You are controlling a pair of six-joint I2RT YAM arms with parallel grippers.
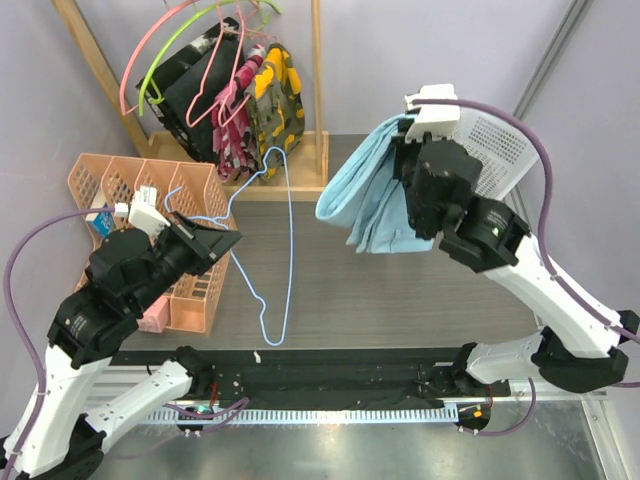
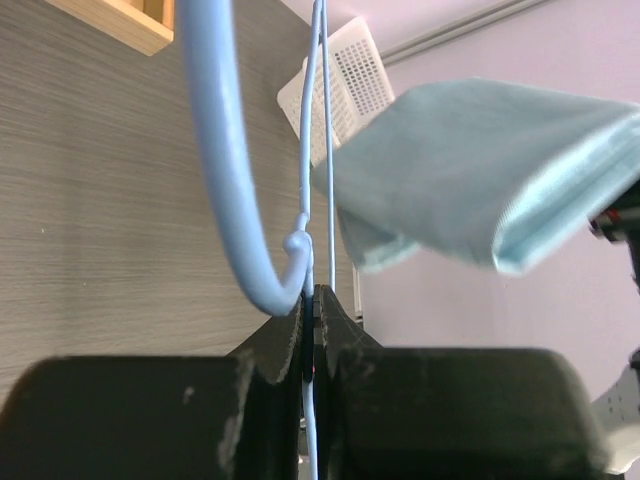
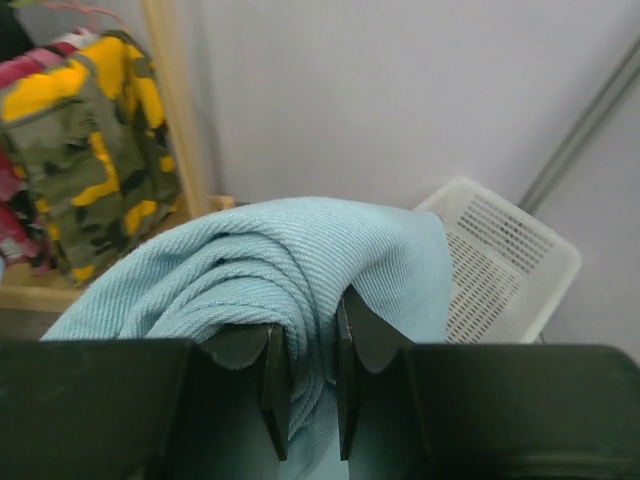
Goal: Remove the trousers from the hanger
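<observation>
I will swing my right gripper to the right in the top view and lower it to release the trousers (image 1: 370,195) in the white perforated basket, because they're clear of the hanger.
The light sky-blue trousers (image 1: 370,195) hang folded in the air at the right, clear of the hanger. My right gripper (image 1: 415,160) is shut on a bunched fold of them (image 3: 300,270). The thin light-blue wire hanger (image 1: 270,260) hangs bare at centre, hook toward the orange basket, its frame reaching toward the table's near edge. My left gripper (image 1: 228,240) is shut on the hanger wire (image 2: 312,300) beside the hook's curl. The trousers also show in the left wrist view (image 2: 480,190), apart from the wire.
A wooden rack (image 1: 290,150) at the back holds pink and lime-green hangers (image 1: 190,40) with black and yellow-camouflage garments (image 1: 275,95). An orange slotted basket (image 1: 150,190) stands at left. A white perforated basket (image 1: 495,150) stands behind the right arm. A black strip (image 1: 330,385) lines the near edge.
</observation>
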